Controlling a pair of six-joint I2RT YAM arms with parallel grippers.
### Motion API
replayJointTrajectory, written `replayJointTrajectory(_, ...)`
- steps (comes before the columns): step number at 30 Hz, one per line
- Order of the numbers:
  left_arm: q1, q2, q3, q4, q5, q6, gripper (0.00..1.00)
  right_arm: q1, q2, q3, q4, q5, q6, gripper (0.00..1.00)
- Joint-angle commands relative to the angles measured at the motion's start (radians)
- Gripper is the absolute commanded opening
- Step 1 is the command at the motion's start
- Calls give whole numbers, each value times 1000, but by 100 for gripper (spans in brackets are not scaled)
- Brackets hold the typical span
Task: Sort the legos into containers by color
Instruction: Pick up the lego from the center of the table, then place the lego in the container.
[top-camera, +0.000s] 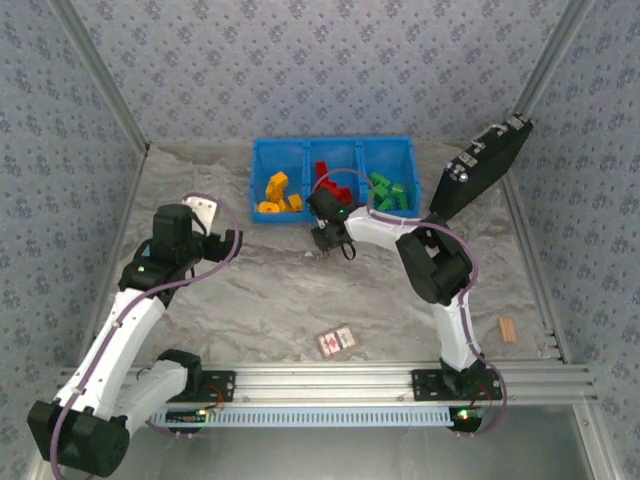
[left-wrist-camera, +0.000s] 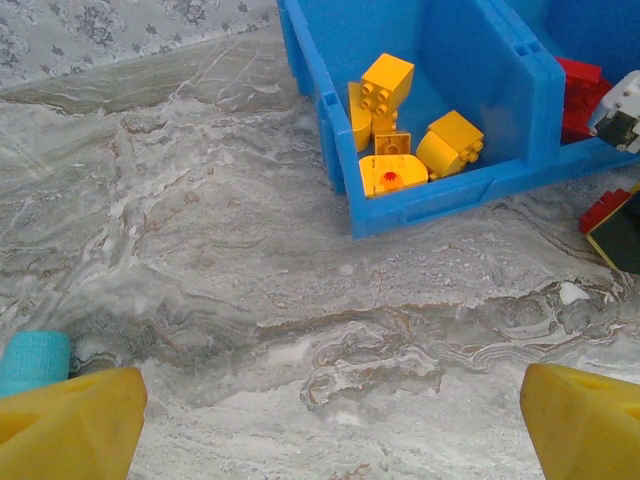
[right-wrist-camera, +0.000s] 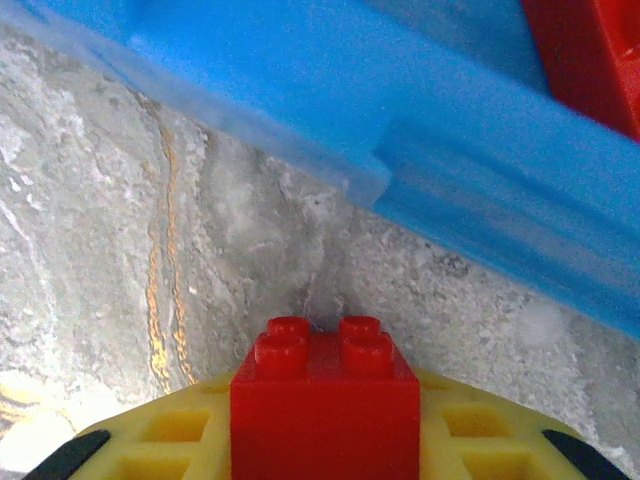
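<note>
My right gripper needs to lift the red lego next, then carry it away from my base over the near side of the container before letting go.
The blue three-compartment container (top-camera: 332, 142) stands at the back of the table. Orange-yellow legos (top-camera: 278, 195) lie in its left compartment, red legos (top-camera: 335, 180) in the middle one, and green legos (top-camera: 388, 190) in the right one. Just in front of the container's near wall (right-wrist-camera: 420, 170), low over the table, my right gripper (top-camera: 326, 240) is shut on a red lego (right-wrist-camera: 325, 420) held studs forward between its yellow fingers. My left gripper (left-wrist-camera: 335, 420) is open over bare table, left of the container, with nothing between its fingers. The left wrist view shows the orange-yellow legos (left-wrist-camera: 400, 140).
A black rectangular device (top-camera: 480, 165) leans at the back right. A small red-and-white card box (top-camera: 337, 341) lies near the front edge, and a small wooden piece (top-camera: 508, 329) lies at the right. Patterned walls enclose the table, and a metal rail (top-camera: 330, 380) runs along the front.
</note>
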Motion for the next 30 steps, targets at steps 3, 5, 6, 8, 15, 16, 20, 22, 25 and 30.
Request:
replayJointTrajectory(3, 5, 11, 1, 26, 24, 3, 96, 9, -141, 27, -77, 15, -27, 28)
replayJointTrajectory(5, 6, 11, 1, 25, 24, 4, 96, 2, -176, 42, -79, 16, -33, 28)
replayJointTrajectory(6, 5, 10, 0, 25, 24, 3, 96, 0, -185, 53, -78, 15, -38, 28)
replayJointTrajectory(8, 6, 6, -2, 24, 20, 5, 96, -11, -189, 89, -78, 12, -50, 28)
replayJointTrajectory(15, 6, 22, -2, 23, 20, 8, 96, -33, -43, 325, -161, 127, -99, 27)
replayJointTrajectory(16, 6, 28, 0, 22, 17, 9, 96, -39, -17, 358, -160, 134, -102, 27)
replayJointTrajectory(20, 6, 38, 1, 21, 20, 5, 96, -81, 107, 545, -257, 126, -83, 28)
replayJointTrajectory(22, 8, 38, -4, 27, 22, 8, 96, -103, 166, 634, -287, 114, -67, 28)
replayJointTrajectory(25, 14, 51, -2, 26, 25, 10, 96, -130, 229, 721, -290, 80, -49, 29)
replayJointTrajectory(30, 26, 66, 4, 30, 55, 2, 96, -159, 370, 911, -348, 82, -43, 29)
